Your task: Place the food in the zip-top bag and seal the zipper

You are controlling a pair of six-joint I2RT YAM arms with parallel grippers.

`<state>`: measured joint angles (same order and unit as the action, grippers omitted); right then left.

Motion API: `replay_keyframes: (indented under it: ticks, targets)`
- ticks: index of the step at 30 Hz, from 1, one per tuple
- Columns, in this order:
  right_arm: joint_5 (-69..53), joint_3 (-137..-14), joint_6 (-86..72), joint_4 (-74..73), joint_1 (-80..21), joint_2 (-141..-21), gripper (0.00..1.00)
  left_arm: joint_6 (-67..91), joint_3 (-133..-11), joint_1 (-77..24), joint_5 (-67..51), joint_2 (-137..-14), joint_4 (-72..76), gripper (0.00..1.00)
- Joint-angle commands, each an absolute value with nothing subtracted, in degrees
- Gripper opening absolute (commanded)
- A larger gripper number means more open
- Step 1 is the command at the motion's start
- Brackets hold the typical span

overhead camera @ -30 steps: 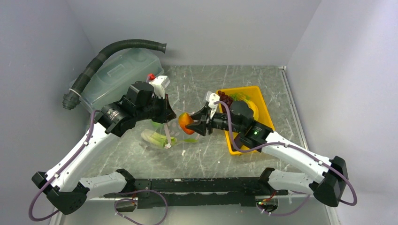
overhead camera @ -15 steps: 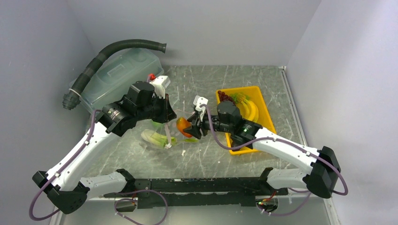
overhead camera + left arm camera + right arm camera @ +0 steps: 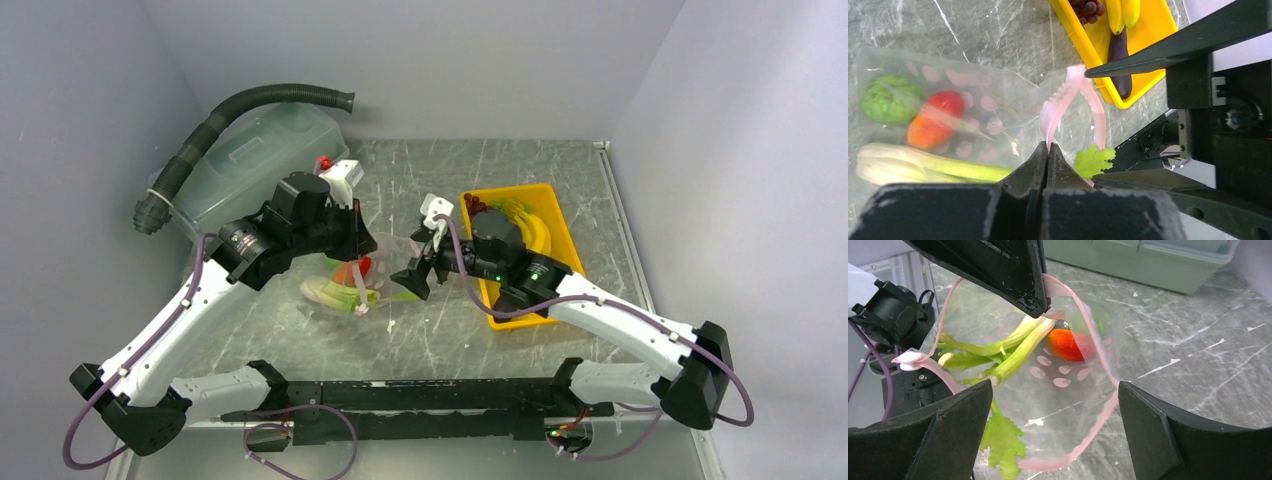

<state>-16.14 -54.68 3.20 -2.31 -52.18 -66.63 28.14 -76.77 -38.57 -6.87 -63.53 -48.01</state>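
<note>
Next, my right gripper swings over the bananas' far end, lowers and closes, since that end lies outward of it and to its right in the top view.
The clear zip-top bag (image 3: 340,288) lies on the table with its mouth held up and open. My left gripper (image 3: 1048,147) is shut on the pink zipper (image 3: 1064,97) at the mouth's top edge. Inside the bag lie the red-orange mango (image 3: 1068,345), the celery (image 3: 923,167) and a round green vegetable (image 3: 890,97). Leafy greens (image 3: 1003,440) hang at the mouth's lower lip. My right gripper (image 3: 1055,385) stands wide open just in front of the mouth, holding nothing. Grapes (image 3: 478,208), bananas (image 3: 535,232) and the eggplant (image 3: 1120,55) rest in the yellow tray (image 3: 1153,30).
A large translucent lidded tub (image 3: 250,160) sits at the back left with a black corrugated hose (image 3: 230,115) over it. Grey walls close in the table on three sides. The yellow tray stands right of the bag, under my right arm.
My right gripper has opened wide and let go of the mango, which now lies inside the bag. The left gripper has kept its hold on the zipper.
</note>
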Motion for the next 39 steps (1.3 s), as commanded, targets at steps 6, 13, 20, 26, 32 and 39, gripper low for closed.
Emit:
replay_keyframes:
  ticks: [6, 13, 20, 26, 32, 39]
  targets:
    - [-4.42, -59.94, 0.25, -9.98, -52.38, -60.84, 1.00, 28.15, -78.43, -38.76, -8.03, -63.20, -45.40, 0.00]
    - [15.22, -61.89, -7.30, -21.21, -52.29, -58.16, 1.00, 27.95, -78.06, -38.76, -8.10, -63.52, -44.95, 0.00]
    - [27.36, -64.49, -17.35, -35.91, -49.69, -56.98, 1.00, 27.84, -77.59, -38.72, -8.62, -63.55, -44.43, 0.00]
    - [26.46, -66.23, -22.50, -42.89, -38.28, -58.69, 1.00, 27.77, -77.09, -38.70, -9.22, -63.50, -44.12, 0.00]
    - [26.31, -67.49, -22.24, -42.71, -29.63, -64.94, 1.00, 27.51, -77.02, -38.75, -9.13, -62.71, -44.48, 0.00]
    - [24.03, -70.02, -19.78, -37.37, -23.35, -72.63, 0.96, 27.17, -76.73, -38.75, -8.83, -61.45, -45.44, 0.00]
